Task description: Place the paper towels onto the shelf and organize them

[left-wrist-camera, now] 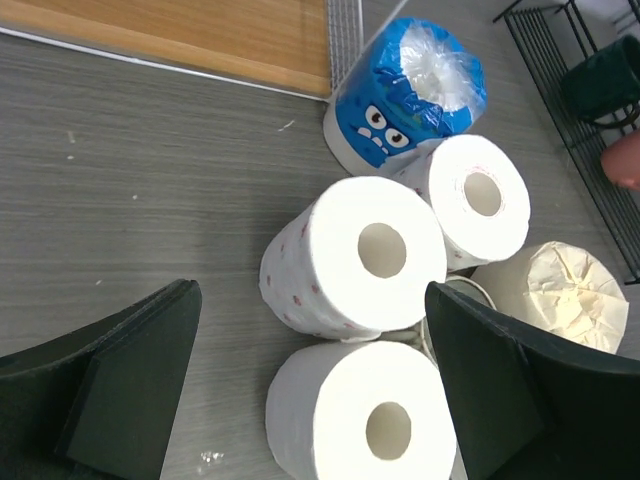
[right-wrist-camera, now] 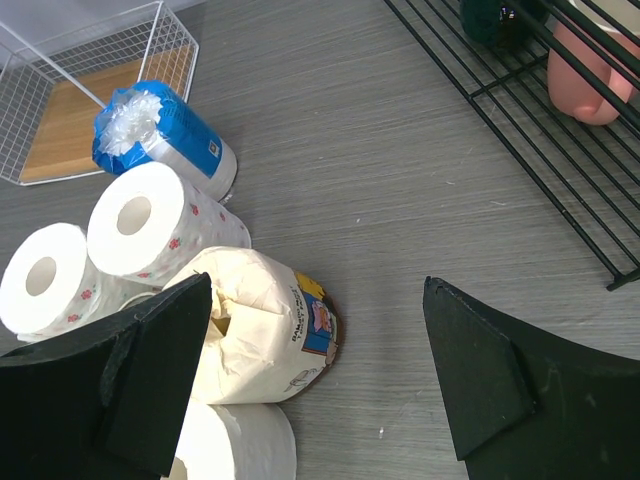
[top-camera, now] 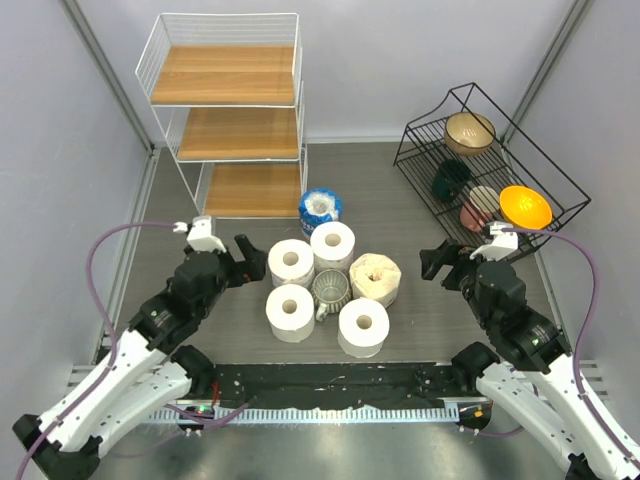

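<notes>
My left gripper lowers across toward the nearest dotted roll next, one finger at its core, one outside the roll's side, since the roll's open core faces up.
Six paper rolls stand in a cluster mid-table: a blue-wrapped roll (top-camera: pixel 320 209), two red-dotted rolls (top-camera: pixel 291 262) (top-camera: pixel 333 245), a cream ragged roll (top-camera: pixel 375 278), and two plain white rolls (top-camera: pixel 291 311) (top-camera: pixel 363 326). The white wire shelf (top-camera: pixel 232 122) with three wooden boards stands at the back left, with no roll on it. My left gripper (top-camera: pixel 250 262) is open, just left of the cluster; its view shows a dotted roll (left-wrist-camera: pixel 355 255) and a plain roll (left-wrist-camera: pixel 365 420) between its fingers. My right gripper (top-camera: pixel 440 266) is open, right of the cream roll (right-wrist-camera: pixel 265 325).
A grey-green mug (top-camera: pixel 330 291) sits in the middle of the cluster of rolls. A black wire rack (top-camera: pixel 487 165) with a bowl, two mugs and an orange dish stands at the back right. Grey walls close in both sides.
</notes>
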{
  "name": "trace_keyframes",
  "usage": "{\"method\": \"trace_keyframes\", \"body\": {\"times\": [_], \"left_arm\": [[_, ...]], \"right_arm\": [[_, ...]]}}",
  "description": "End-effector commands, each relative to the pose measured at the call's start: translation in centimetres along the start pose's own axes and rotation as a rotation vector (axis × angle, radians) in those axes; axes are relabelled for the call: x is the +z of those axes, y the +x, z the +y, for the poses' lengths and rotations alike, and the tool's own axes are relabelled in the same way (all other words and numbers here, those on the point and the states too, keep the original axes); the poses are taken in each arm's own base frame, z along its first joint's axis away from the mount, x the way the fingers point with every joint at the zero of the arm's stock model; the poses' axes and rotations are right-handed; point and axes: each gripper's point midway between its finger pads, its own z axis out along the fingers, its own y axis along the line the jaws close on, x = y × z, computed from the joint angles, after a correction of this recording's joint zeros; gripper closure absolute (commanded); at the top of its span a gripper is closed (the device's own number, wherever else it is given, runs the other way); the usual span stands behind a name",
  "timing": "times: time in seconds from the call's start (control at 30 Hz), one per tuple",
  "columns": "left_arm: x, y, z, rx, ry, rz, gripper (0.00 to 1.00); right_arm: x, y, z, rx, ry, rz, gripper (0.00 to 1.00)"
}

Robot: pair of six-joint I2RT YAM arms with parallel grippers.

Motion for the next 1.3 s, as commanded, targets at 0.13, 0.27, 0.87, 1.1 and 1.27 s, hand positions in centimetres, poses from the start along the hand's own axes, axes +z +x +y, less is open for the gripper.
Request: {"method": "trace_keyframes", "body": {"times": [0.13,0.27,0.87,1.1,1.27], "left_arm": [[4.4,0.6,-3.8,0.036,0.097,0.022,0.0],[5.7,2.0,-3.5,0.046,0.064,0.071,0.0],[8.6,6.5,-2.0,0.097,-0.021,0.207,0.0],[9.7,7.8,-1.0,0.115,-0.079,0.243,0.0],[10.4,8.1,-0.9,0.119,-0.103,0.252,0.04]], "right_arm": [[-0.3,-1.1,0.0,0.026,0.006,-0.042,0.08],[-0.3,-1.0,0.0,0.024,0.007,-0.037,0.09],[-0.3,-1.1,-0.1,0.019,0.009,-0.04,0.09],[-0.3,-1.0,0.1,0.019,0.004,-0.033,0.09],[-0.2,-0.9,0.1,0.018,0.004,-0.031,0.08]]}}
